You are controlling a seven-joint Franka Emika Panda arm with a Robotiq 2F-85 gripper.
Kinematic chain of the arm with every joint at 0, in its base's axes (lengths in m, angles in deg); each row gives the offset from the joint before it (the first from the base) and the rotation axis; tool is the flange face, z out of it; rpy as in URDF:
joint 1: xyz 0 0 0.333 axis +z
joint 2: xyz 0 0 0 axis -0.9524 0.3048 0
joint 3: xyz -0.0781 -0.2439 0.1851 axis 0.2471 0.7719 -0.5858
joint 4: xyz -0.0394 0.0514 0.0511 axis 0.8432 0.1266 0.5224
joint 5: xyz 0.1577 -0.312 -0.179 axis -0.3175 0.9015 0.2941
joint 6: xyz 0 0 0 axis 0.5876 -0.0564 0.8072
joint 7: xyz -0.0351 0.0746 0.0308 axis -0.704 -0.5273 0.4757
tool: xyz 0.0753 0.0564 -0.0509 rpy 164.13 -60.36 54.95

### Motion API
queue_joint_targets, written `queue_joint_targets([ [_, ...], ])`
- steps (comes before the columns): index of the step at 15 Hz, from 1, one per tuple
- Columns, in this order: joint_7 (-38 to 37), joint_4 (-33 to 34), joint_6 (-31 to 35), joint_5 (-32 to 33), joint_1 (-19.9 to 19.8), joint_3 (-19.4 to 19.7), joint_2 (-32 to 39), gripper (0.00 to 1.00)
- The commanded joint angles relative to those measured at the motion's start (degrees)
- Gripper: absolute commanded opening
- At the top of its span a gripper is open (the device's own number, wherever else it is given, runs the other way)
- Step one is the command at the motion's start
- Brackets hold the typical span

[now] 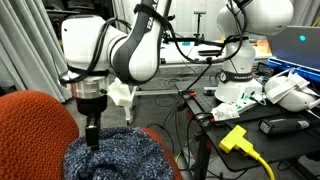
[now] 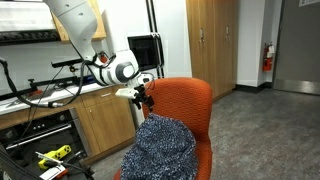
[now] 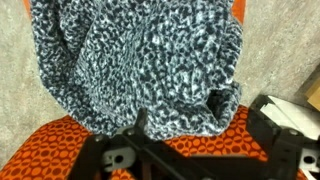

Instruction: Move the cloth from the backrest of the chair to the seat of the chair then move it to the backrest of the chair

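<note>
I will next lower my gripper onto the cloth's edge by the backrest [image 1: 94,159] [image 3: 193,119] and close it there, because that edge of the cloth is still below its wide-open fingers.
The mottled blue-grey cloth [image 2: 160,150] lies heaped on the seat [image 2: 203,160] of the orange-red chair, in front of the backrest [image 2: 185,100]. It also shows in an exterior view [image 1: 112,155] and fills the upper part of the wrist view [image 3: 130,60]. My gripper [image 2: 146,100] points down just over the cloth's edge, also seen in an exterior view [image 1: 92,135]. In the wrist view the fingers [image 3: 195,125] stand wide apart, with the cloth's edge and orange fabric [image 3: 200,145] between them. They are not closed on the cloth.
A counter with wooden cabinets [image 2: 100,125] stands behind the chair. A cluttered bench holds a second robot arm [image 1: 245,60], cables and a yellow plug [image 1: 235,138]. A grey curtain [image 1: 25,40] hangs beside the arm. Carpeted floor [image 2: 270,130] lies beyond the chair.
</note>
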Motion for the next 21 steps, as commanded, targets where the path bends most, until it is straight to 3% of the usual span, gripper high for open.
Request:
queue_joint_targets([
  [1,0.8,5.3,1.9,0.0,2.6,2.0,8.2,1.0],
  [10,4.0,17.6,0.2,-0.8,2.7,2.4,22.8,0.99],
  [11,4.3,18.7,0.3,-0.7,2.7,2.8,23.8,0.74],
  [13,5.0,20.2,0.4,-0.8,2.4,3.0,25.2,0.72],
  [16,4.7,19.6,0.0,-0.8,2.9,4.1,24.1,0.46],
  [21,3.0,13.4,-1.2,-1.2,4.2,4.5,16.2,0.1],
])
